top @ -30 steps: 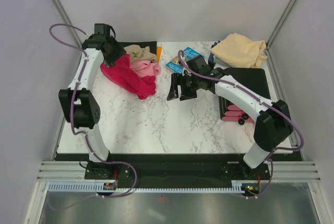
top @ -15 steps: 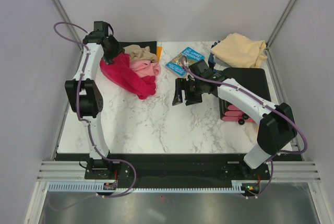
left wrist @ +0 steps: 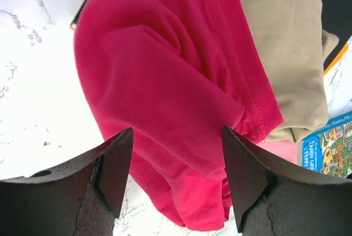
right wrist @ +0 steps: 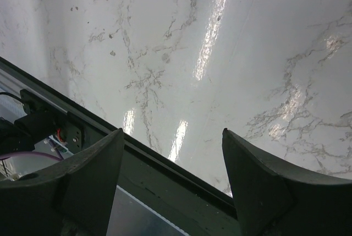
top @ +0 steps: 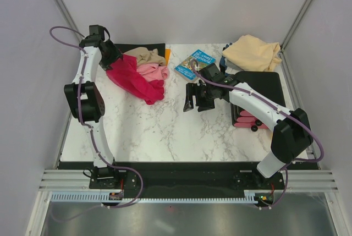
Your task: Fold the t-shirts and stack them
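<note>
The crimson t-shirt's folded cloth [top: 135,83] [left wrist: 177,132] below already shows between my left gripper's open fingers. They lower onto it next and close.
A crumpled crimson t-shirt [top: 136,80] lies at the back left of the marble table, with a pink t-shirt [top: 157,72] and a tan t-shirt [top: 146,56] bunched behind it. A peach-cream t-shirt [top: 253,52] is heaped at the back right corner. My left gripper [top: 111,55] hovers open at the crimson shirt's far left edge. In the left wrist view the crimson t-shirt [left wrist: 165,82] fills the space ahead of the open left gripper [left wrist: 177,175], beside the tan t-shirt [left wrist: 280,43]. My right gripper [top: 196,97] hangs open over bare marble mid-table, and the right gripper [right wrist: 173,175] holds nothing.
A blue illustrated book [top: 196,62] lies behind the right gripper. A black box stands on the right side, with pink drawers and black knobs [top: 247,119] at its near edge. Another dark mat [top: 144,47] sits under the tan shirt. The table's front edge [right wrist: 137,151] shows.
The left gripper has drawn back to the left, off the crimson shirt's top. The right gripper has shifted slightly right and nearer. The shirts have not moved.
</note>
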Controlling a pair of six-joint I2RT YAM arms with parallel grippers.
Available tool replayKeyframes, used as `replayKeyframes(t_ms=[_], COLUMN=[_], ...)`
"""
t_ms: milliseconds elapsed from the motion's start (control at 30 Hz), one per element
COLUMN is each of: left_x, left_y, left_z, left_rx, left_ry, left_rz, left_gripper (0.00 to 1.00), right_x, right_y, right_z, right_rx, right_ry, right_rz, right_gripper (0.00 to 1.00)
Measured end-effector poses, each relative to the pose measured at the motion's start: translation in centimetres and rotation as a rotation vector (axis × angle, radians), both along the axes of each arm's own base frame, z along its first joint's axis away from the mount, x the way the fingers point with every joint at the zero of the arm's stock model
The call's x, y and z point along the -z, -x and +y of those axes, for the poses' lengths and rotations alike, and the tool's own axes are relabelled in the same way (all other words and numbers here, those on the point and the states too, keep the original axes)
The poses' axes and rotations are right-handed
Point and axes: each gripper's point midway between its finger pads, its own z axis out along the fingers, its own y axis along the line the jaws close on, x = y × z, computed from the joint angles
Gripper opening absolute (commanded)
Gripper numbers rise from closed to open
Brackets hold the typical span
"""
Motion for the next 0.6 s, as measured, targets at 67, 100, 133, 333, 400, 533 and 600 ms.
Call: replayKeyframes(t_ms=[67,100,133,333,400,533,600], left_x=[0.4,0.6,0.7,1.2,1.5,2.5,3.4], left_y=[0.0,0.0,0.0,0.0,0.0,0.4,0.9], left_z=[-0.3,-0.5,-0.6,-0.8,-1.0,-1.2,-1.1], left_rx=[0.015,0.024,0.030,0.053,0.059,0.071,0.069], left_ry=[0.004,0.009,0.009,0.008,0.017,0.023,0.020], left_rz=[0.008,0.011,0.013,0.021,0.027,0.050,0.076], left_gripper=[0.73,0.73,0.73,0.69,0.53,0.02,0.02], right_x=[0.1,0.1,0.1,0.3,0.4,0.5,0.5], right_y=[0.1,0.1,0.1,0.1,0.2,0.1,0.1], right_z=[-0.1,-0.1,-0.2,-0.2,-0.2,-0.2,-0.3], right_rx=[0.001,0.002,0.004,0.005,0.005,0.006,0.007], right_ry=[0.004,0.006,0.008,0.013,0.015,0.018,0.019], right_rz=[0.003,0.004,0.005,0.013,0.015,0.016,0.016], right_gripper=[0.79,0.79,0.79,0.79,0.79,0.79,0.79])
